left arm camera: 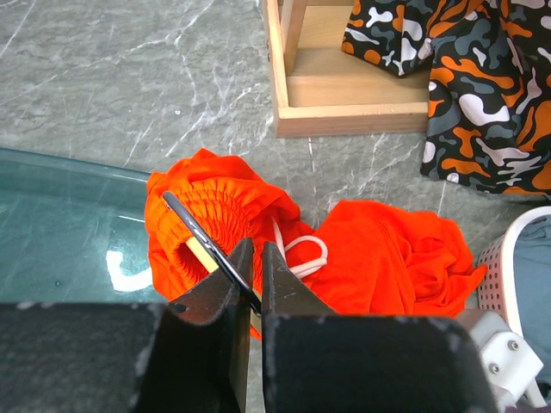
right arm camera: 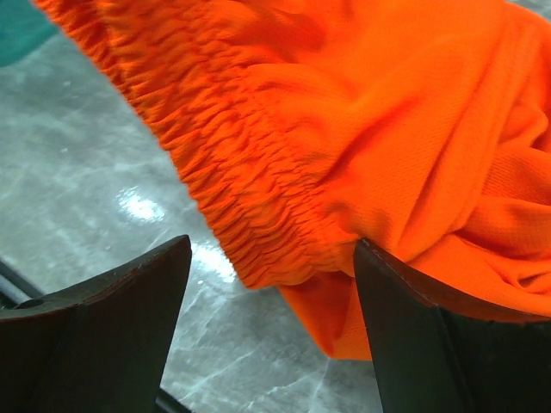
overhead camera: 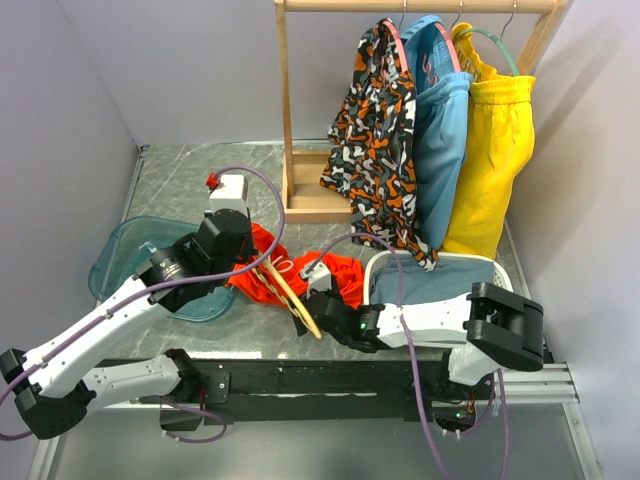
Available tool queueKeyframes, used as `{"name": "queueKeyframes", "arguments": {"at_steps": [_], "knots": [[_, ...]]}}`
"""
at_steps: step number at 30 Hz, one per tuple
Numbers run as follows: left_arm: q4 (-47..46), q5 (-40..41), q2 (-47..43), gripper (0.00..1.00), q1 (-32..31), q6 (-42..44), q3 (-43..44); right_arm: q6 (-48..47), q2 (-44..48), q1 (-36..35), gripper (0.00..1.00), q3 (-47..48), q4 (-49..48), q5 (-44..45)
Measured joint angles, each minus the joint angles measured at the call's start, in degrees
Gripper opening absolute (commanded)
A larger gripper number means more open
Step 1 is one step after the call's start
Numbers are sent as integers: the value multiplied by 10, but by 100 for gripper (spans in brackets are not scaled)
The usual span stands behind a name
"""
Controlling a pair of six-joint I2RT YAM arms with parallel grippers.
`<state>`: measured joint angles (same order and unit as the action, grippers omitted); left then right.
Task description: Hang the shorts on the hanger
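Note:
My right gripper moves further onto the gathered waistband's loose corner (right arm camera: 277,261) next and closes on the waistband, because that corner already hangs between its open fingers.
The orange-red shorts (overhead camera: 345,270) lie crumpled on the table between both arms; they also show in the left wrist view (left arm camera: 387,258) and the right wrist view (right arm camera: 344,129). The pale yellow plastic hanger (overhead camera: 297,303) slants across them, one end pushed into the gathered waistband (left arm camera: 200,252). My left gripper (overhead camera: 258,262) (left arm camera: 256,249) is shut on the hanger's thin dark rod beside the yellow plastic. My right gripper (overhead camera: 322,300) (right arm camera: 271,249) is open, low over the table, with the waistband edge hanging between its jaws and the fabric touching the right finger.
A wooden rack (overhead camera: 300,190) at the back holds patterned shorts (overhead camera: 375,120), blue shorts (overhead camera: 440,130) and yellow shorts (overhead camera: 495,150). A teal tub (overhead camera: 125,255) sits at the left. A white basket (overhead camera: 440,265) sits at the right. The rack base (left arm camera: 344,95) lies just beyond the shorts.

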<state>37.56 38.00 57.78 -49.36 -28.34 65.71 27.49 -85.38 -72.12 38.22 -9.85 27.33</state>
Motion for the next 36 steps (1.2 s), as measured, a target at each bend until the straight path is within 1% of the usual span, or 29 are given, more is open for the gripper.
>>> {"name": "queueKeyframes", "arguments": {"at_steps": [2,4,5,6,8,9,11,12,13,16,24,29,36], "knots": [[0,0,-1,1,0,0,0,3,-6,0,75,7,11,10],[0,1,-3,1,0,0,1,8,-14,0,65,18,25,22],[0,3,-4,1,0,0,2,10,-17,0,58,22,30,25],[0,4,-5,1,0,0,2,14,-20,0,44,26,35,31],[0,7,-7,1,0,-1,2,23,-25,0,31,33,48,41],[0,9,-8,1,0,-1,2,23,-25,0,20,35,51,44],[0,13,-9,1,0,-5,2,32,-24,0,12,38,57,49],[0,17,-9,1,0,-8,2,36,-23,1,4,38,59,50],[0,23,-10,1,0,-11,2,38,-17,2,1,38,63,50],[-4,43,-11,1,-1,-17,2,43,17,10,0,37,78,43],[-42,132,-16,1,-1,-36,3,34,184,41,0,29,83,-29],[-39,186,-5,1,-1,-62,24,31,223,59,0,30,113,-92],[-35,247,23,1,-6,-98,59,38,240,74,0,47,162,-177]]}}
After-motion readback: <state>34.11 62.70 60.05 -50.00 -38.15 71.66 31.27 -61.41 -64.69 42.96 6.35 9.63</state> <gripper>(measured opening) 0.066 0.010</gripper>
